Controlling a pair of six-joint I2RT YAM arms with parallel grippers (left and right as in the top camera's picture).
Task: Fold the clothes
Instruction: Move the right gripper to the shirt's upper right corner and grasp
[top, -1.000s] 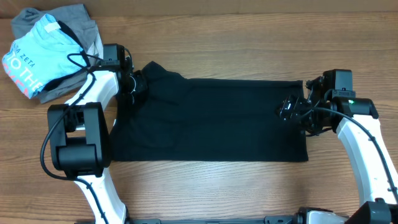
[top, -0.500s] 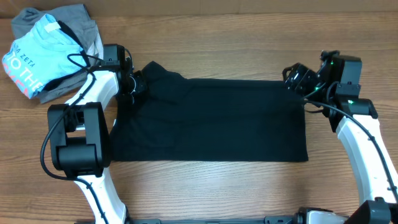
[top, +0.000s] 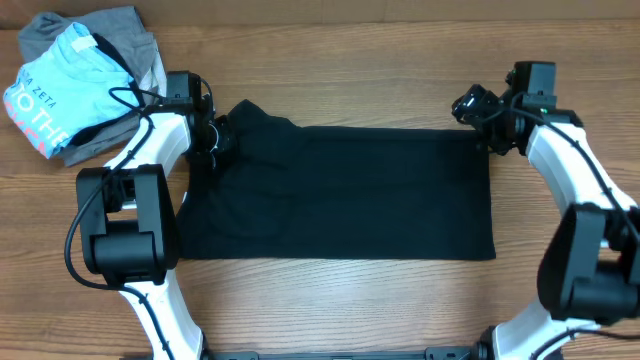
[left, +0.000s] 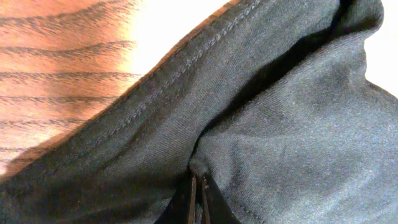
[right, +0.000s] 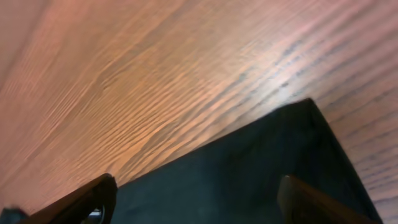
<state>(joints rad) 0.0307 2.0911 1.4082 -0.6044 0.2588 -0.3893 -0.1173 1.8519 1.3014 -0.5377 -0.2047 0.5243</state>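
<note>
The shirt's free far corner (top: 482, 139) (right: 283, 138) lies below and my left gripper already pinches the other. Next, my right gripper lowers its open fingers onto it and closes.
The clothes (top: 340, 190), a black T-shirt, lie spread flat across the middle of the table. My left gripper (top: 218, 138) sits at the shirt's far left corner, shut on a pinched fold of the black fabric (left: 261, 124); in the left wrist view the fingertips (left: 196, 196) meet with cloth between them. My right gripper (top: 476, 108) hovers open over the shirt's far right corner (right: 308, 106). Its two fingers (right: 87, 199) stand wide apart in the right wrist view, with the shirt's corner and bare table below and nothing held.
A light blue printed shirt (top: 55, 85) lies on a grey garment (top: 110, 25) in a pile at the far left corner, just behind my left arm. Bare wooden table (top: 330, 300) runs along the near side of the shirt.
My right gripper has moved from over the shirt's right edge back and down to its far right corner, still open. The left gripper has stayed in place on the fabric.
</note>
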